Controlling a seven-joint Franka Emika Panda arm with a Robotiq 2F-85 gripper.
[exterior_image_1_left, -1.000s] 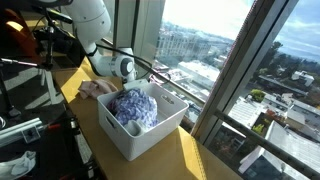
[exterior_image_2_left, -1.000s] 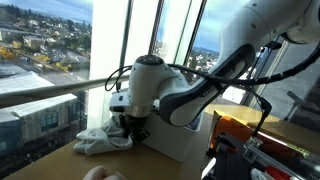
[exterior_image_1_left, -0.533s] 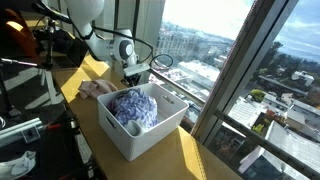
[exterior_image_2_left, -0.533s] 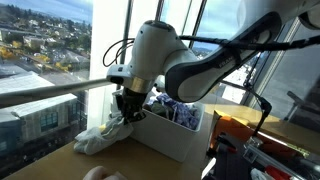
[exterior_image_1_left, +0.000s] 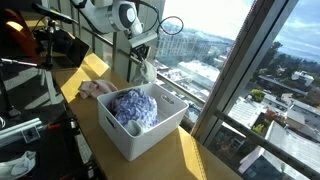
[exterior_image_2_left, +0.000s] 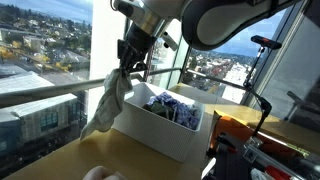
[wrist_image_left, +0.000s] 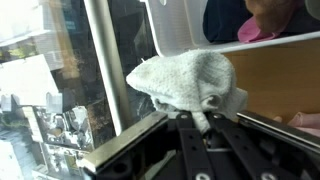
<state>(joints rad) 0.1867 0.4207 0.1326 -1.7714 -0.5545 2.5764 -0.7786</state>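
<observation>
The towel hangs outside the white bin, so my gripper will next move up, over the bin's side, then down toward its open inside to release the towel.
My gripper (exterior_image_1_left: 140, 53) is shut on a whitish towel (exterior_image_1_left: 146, 69), which hangs from the closed jaws above the wooden table (exterior_image_1_left: 88, 112). The lifted towel (exterior_image_2_left: 108, 100) dangles just beside the far end of a white bin (exterior_image_2_left: 158, 137). Seen from the wrist, the towel (wrist_image_left: 185, 78) bunches over the gripper (wrist_image_left: 197, 122), pinched between the two fingers. The bin (exterior_image_1_left: 142, 138) holds a crumpled blue cloth (exterior_image_1_left: 133, 107), also visible in an exterior view (exterior_image_2_left: 172, 106). A pink cloth (exterior_image_1_left: 95, 88) lies on the table behind the bin.
Tall window panes and mullions (exterior_image_1_left: 225, 70) stand right behind the bin, with a horizontal rail (exterior_image_2_left: 45, 95) inside. Dark equipment and cables (exterior_image_1_left: 25, 70) crowd one side of the table. An orange chair-like object stands off the table.
The gripper closed on the towel lying on the table next to the bin, then rose, pulling the towel up off the table so that it now hangs free.
</observation>
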